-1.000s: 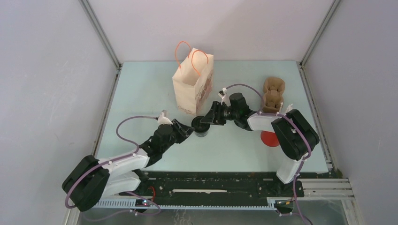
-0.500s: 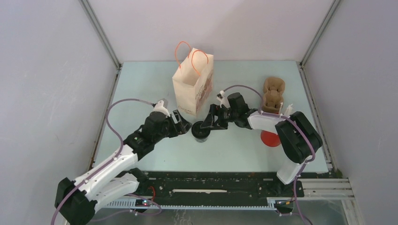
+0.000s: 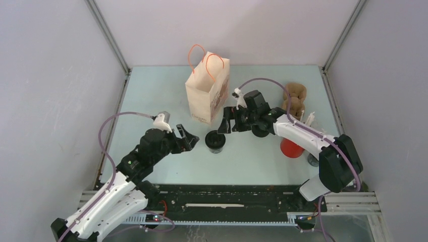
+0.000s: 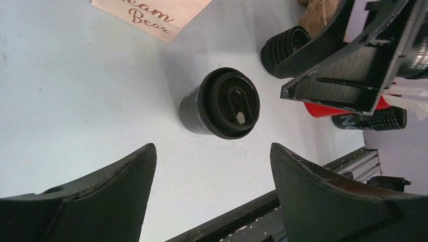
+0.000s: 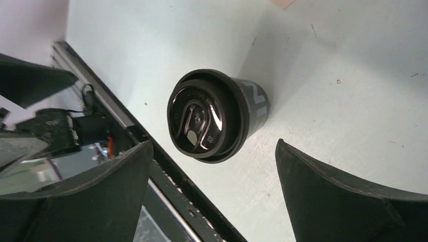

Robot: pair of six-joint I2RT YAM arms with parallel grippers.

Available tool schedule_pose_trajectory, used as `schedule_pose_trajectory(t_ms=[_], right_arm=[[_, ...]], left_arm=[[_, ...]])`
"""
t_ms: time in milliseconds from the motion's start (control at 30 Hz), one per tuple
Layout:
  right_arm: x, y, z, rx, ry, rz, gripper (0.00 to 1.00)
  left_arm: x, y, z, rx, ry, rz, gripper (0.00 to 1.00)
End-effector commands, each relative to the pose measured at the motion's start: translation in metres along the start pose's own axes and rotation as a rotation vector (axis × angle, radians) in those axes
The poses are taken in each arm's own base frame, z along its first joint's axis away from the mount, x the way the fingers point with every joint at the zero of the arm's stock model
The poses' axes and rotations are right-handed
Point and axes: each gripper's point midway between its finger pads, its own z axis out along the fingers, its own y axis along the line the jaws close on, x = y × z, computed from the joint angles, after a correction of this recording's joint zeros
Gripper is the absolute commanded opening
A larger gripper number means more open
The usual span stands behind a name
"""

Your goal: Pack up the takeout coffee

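Observation:
The coffee stands beyond the right gripper's fingers. So the open right gripper comes down and toward the left in the top view around the coffee's black lid next.
The takeout coffee is a small black lidded cup standing upright on the pale table, a little in front of the paper bag. My left gripper is just to its left, open and apart from it. In the left wrist view the coffee lies beyond the left gripper, with nothing between the jaws. My right gripper hovers behind and right of the cup, open. The right wrist view shows the coffee ahead of the empty right gripper.
The bag stands open with orange handles. A brown pulp carrier sits at the back right. A red cup with white sticks stands under the right arm, with a dark ribbed cup beside it. The black front rail borders the table.
Both grippers have opened wide and drawn back from the black cup, the left one leftward, the right one upward. The cup stays upright but has shifted a little toward the front.

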Motion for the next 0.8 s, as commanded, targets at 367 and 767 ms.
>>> schedule_pose_trajectory(t_ms=[367,767], right_arm=[[0.011,0.03,0.012,0.371,0.06,-0.418,1.0],[0.013,0.023,0.043,0.489,0.116,-0.493,0.96]], left_arm=[[-0.008,0.015,-0.043,-0.007,-0.101,0.034,0.9],[-0.011,0.013,-0.057,0.013,-0.131,0.018,0.91]])
